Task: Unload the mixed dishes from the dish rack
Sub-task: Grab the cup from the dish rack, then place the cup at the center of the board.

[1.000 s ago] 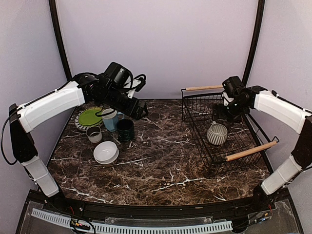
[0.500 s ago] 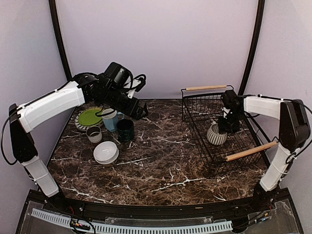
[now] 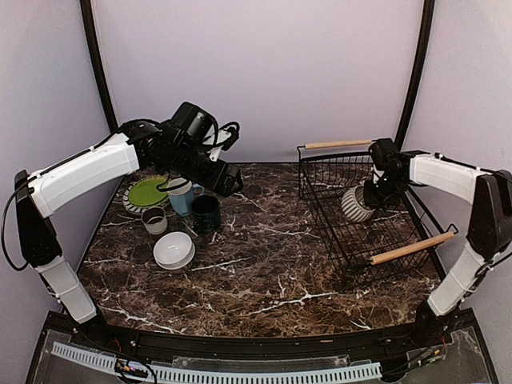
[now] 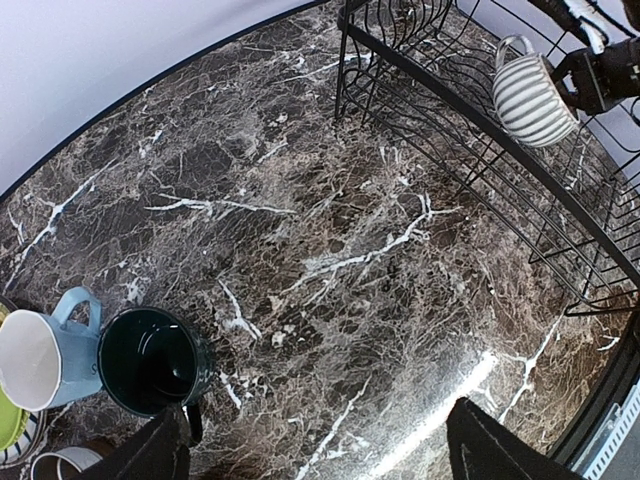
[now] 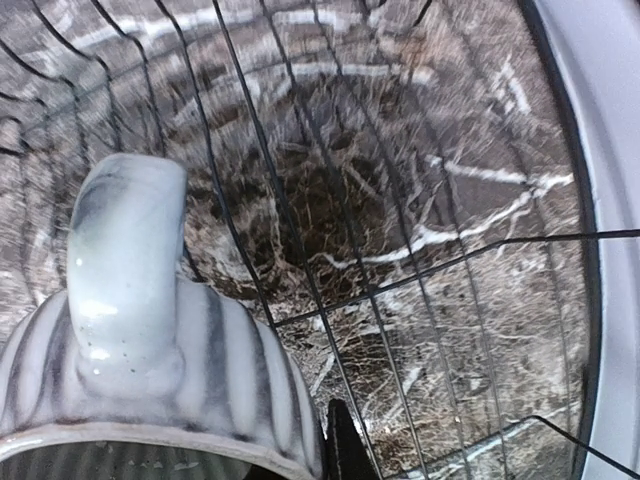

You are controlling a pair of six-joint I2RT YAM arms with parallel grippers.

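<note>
Next, my right gripper lifts, carries it across and lowers it to release, as bare marble (image 3: pixel 225 254) beside the white bowl lies to its left in the top view.
In the top view my right gripper (image 3: pixel 370 194) is shut on the rim of the striped grey mug (image 3: pixel 356 203). It holds the mug tilted on its side above the floor of the black wire dish rack (image 3: pixel 352 240). The right wrist view shows the mug's ribbed wall and loop handle (image 5: pixel 125 300), with one fingertip (image 5: pixel 345 450) outside the rim and the other hidden. My left gripper (image 3: pixel 228 180) hangs open over the left group of dishes, its fingers (image 4: pixel 165 450) wide apart above bare marble beside the dark green mug (image 4: pixel 150 360).
On the left stand a lime-green plate (image 3: pixel 148 192), a light blue mug (image 3: pixel 180 194), a dark green mug (image 3: pixel 206 212), a small grey cup (image 3: pixel 154 220) and a white bowl (image 3: pixel 174 250). The rack has two wooden handles (image 3: pixel 412 248).
My right gripper came down into the rack, shut on the striped grey mug's rim and lifted it, tipping it sideways toward the rack's back. The left arm has not moved.
</note>
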